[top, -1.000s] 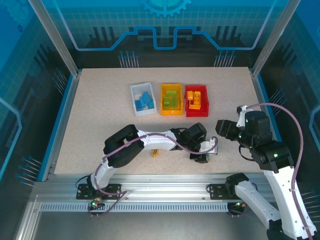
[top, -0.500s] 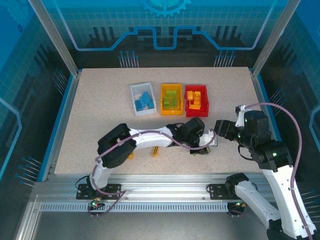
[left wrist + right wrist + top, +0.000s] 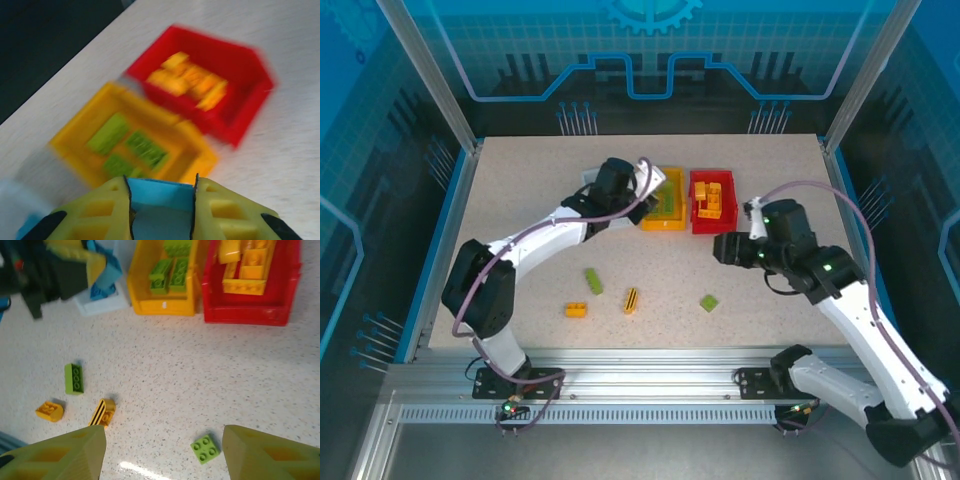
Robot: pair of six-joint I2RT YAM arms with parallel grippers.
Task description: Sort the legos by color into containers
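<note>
My left gripper moves away from the yellow-orange bin (image 3: 672, 222) and down over the white bin next, to release the blue lego where other blue legos already lie.
My left gripper (image 3: 161, 200) is shut on a blue lego (image 3: 160, 207). In the top view the left gripper (image 3: 646, 186) hovers over the gap between the white bin (image 3: 587, 178) and the yellow-orange bin (image 3: 672, 222). That bin holds green legos (image 3: 125, 142); the red bin (image 3: 712, 226) holds yellow-orange legos (image 3: 190, 82). On the table lie a long green lego (image 3: 593, 281), a yellow-orange lego (image 3: 576, 310), a striped yellow lego (image 3: 631, 300) and a square green lego (image 3: 709, 302). My right gripper (image 3: 725, 248) is open above the table, and the square green lego (image 3: 205, 448) lies near its right finger.
The three bins stand in a row at the back middle of the table; the white bin (image 3: 102, 300) is partly covered by the left arm (image 3: 55, 270). Bare tabletop lies left of the bins and between the bins and the loose legos.
The left arm swung from the front right of the table up to the bins, carrying the blue lego. The right gripper moved left and farther in. The square green lego now lies uncovered.
</note>
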